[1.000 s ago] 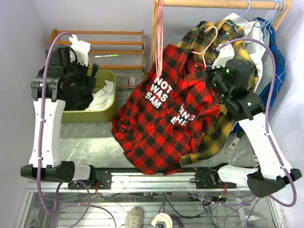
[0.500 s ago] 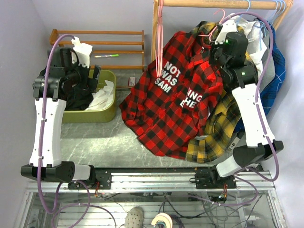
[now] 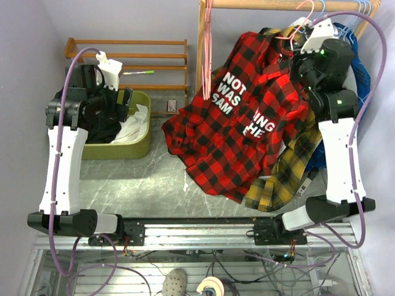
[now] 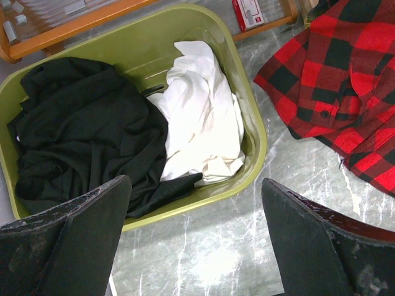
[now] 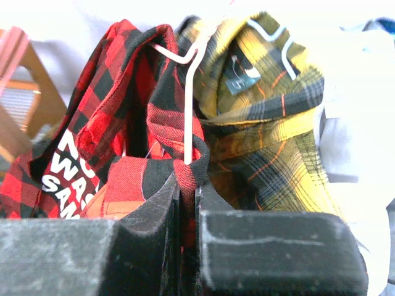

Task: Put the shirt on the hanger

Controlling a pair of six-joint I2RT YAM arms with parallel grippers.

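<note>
Next, my right gripper moves away from my base and slightly toward the post's pink hangers to bring the hook onto the wooden rod.
The red-and-black plaid shirt [image 3: 247, 123] with white lettering hangs from its shoulder, and its hem trails on the table. The pink wire hanger [image 3: 295, 28] is inside the collar, its hook just under the wooden rod [image 3: 278, 5]. My right gripper [image 3: 295, 52] is shut on the shirt's shoulder, over the hanger's arm. In the right wrist view the jaws [image 5: 188, 182] pinch the red cloth [image 5: 123, 92] below the hanger wire [image 5: 188, 111]. My left gripper [image 3: 123, 102] is open and empty above the green bin; its wrist view [image 4: 196, 185] shows the shirt's edge [image 4: 345, 80].
A green bin [image 3: 133, 148] holds black and white clothes. A yellow plaid shirt [image 3: 284, 179] and a blue shirt [image 3: 361, 80] hang behind the right arm. Light blue hangers [image 3: 364, 7] are on the rod, pink hangers [image 3: 208, 49] on the post. A wooden rack [image 3: 154, 43] stands behind.
My right arm has lifted the shirt and hanger up and to the right, towards the rod, with the lower part of the shirt still spread over the table. The left arm has hardly moved.
</note>
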